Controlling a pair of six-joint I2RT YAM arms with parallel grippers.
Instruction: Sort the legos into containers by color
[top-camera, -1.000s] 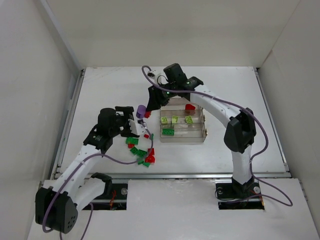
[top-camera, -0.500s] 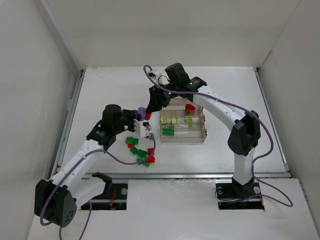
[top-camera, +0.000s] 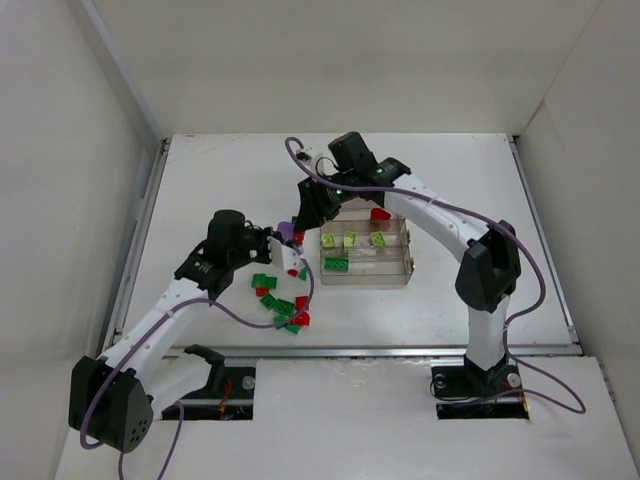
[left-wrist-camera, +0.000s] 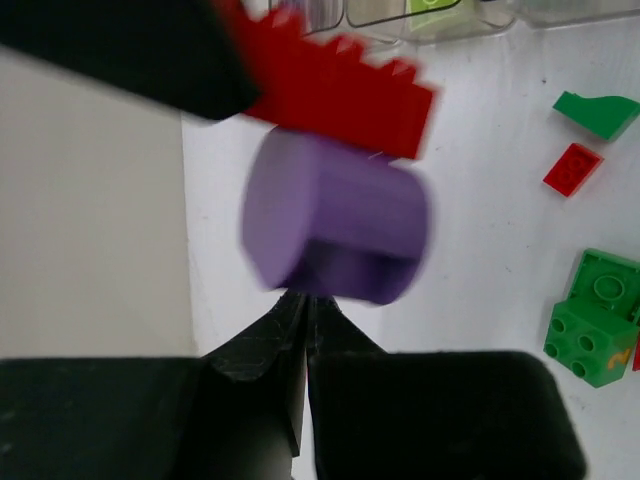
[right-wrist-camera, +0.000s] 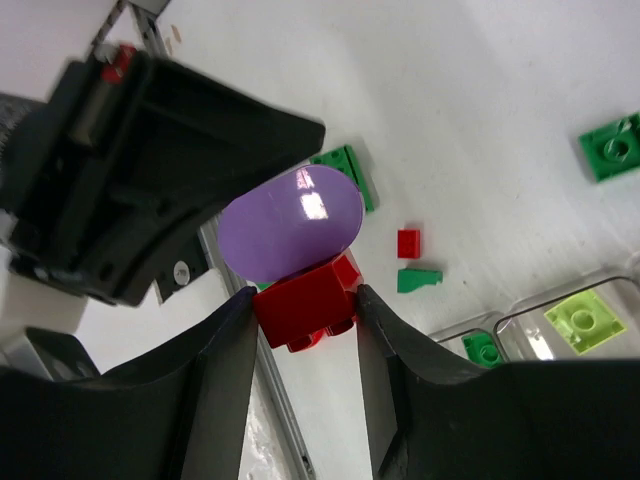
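Next, my right gripper moves to the right in the top view, over the section of the tray beyond the lime bricks, releasing its red brick (right-wrist-camera: 305, 298) because red already lies there.
My right gripper (right-wrist-camera: 306, 300) is shut on a red brick (right-wrist-camera: 305, 298) with a rounded purple piece (right-wrist-camera: 290, 222) stuck to it, held above the table left of the tray (top-camera: 408, 262). My left gripper (left-wrist-camera: 305, 298) is shut, its jaws pressed together, and the tips meet the purple piece (left-wrist-camera: 335, 235) at its lower edge. The red brick (left-wrist-camera: 340, 95) lies just beyond. From above, both grippers meet at the purple piece (top-camera: 287, 230). The tray holds lime bricks (top-camera: 350, 239), a green brick (top-camera: 336, 264) and a red one (top-camera: 379, 213).
Loose green and red legos (top-camera: 283, 303) lie scattered on the table under and in front of the left gripper. A green brick (left-wrist-camera: 595, 320), a small red tile (left-wrist-camera: 572, 168) and a green wedge (left-wrist-camera: 600, 112) show in the left wrist view. White walls enclose the table.
My left gripper has gone from open to shut and moved right, up against the purple piece. The right gripper has shifted slightly right with the red brick.
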